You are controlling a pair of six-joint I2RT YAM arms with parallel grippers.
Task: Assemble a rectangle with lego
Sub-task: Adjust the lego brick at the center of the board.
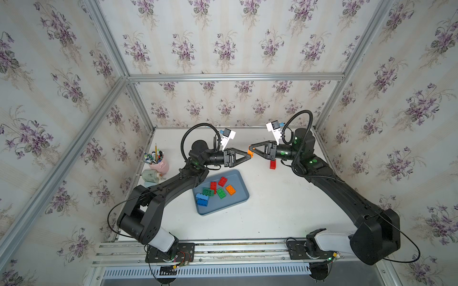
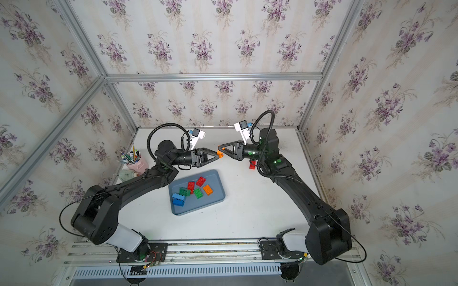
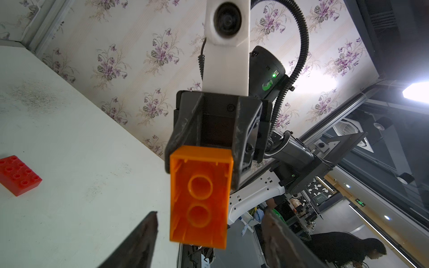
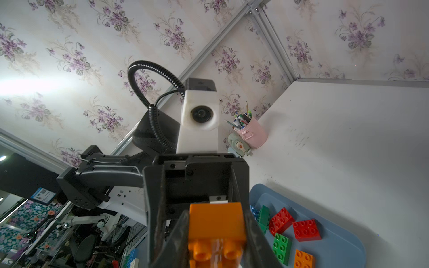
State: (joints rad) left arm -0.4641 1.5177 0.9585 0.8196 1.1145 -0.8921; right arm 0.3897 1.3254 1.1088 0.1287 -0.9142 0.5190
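My right gripper carries the orange brick down next, fingers tilting toward the table, and releases it on bare tabletop beside the red brick [image 1: 272, 164], since that spot is clear.
An orange lego brick [image 1: 250, 151] [image 2: 220, 152] hangs in the air above the back middle of the table, where the two grippers meet tip to tip. My right gripper [image 4: 217, 243] [image 1: 252, 148] is shut on it, and its studs [image 4: 197, 253] face the right wrist camera. My left gripper [image 3: 209, 215] [image 1: 247, 156] is open, its fingers [image 3: 148, 229] standing apart on either side of the brick's hollow underside [image 3: 199, 197] without touching it. A red brick [image 1: 272, 164] [image 3: 18, 175] lies on the table under the right arm. Several red, green, orange and blue bricks [image 1: 222, 181] lie loose in the grey-blue tray [image 1: 238, 205] [image 4: 343, 250].
A pink cup of pens [image 1: 161, 164] [image 4: 254, 135] and a small pale bottle-like object [image 1: 150, 174] stand at the table's back left. Wallpapered walls with aluminium frame bars [image 1: 235, 77] enclose the table on three sides. A rail [image 1: 235, 250] runs along the front.
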